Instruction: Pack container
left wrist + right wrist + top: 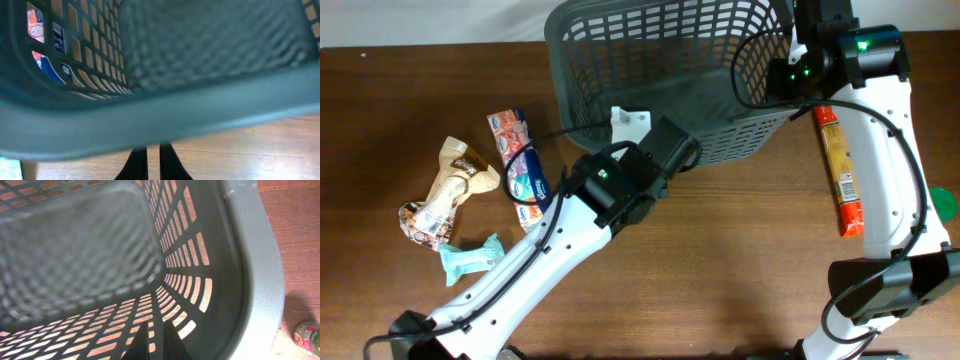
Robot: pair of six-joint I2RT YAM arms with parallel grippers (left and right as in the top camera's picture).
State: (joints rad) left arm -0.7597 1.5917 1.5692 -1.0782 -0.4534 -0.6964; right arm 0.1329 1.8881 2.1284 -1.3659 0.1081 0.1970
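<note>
My right gripper is at the container's slotted side near its rim and will move up and well away from it before it opens, because the empty container is standing on the table.
The container (720, 140) is a large dark grey lattice basket at the back middle of the table, with nothing inside it. My left gripper (636, 130) sits against its near wall. In the left wrist view the two fingers (153, 146) are nearly together just under the container's rim (175, 115), which hides their tips. My right gripper (785, 62) reaches inside the container at its right wall. In the right wrist view its fingers (155, 322) are closed around a rib of the lattice near the rim (260, 255).
On the left lie a blue and red tissue pack (520, 165), a brown snack bag (455, 185) and a teal packet (470, 255). A long orange pack (840, 170) lies to the right of the container. A green-lidded jar (307, 337) stands further right.
</note>
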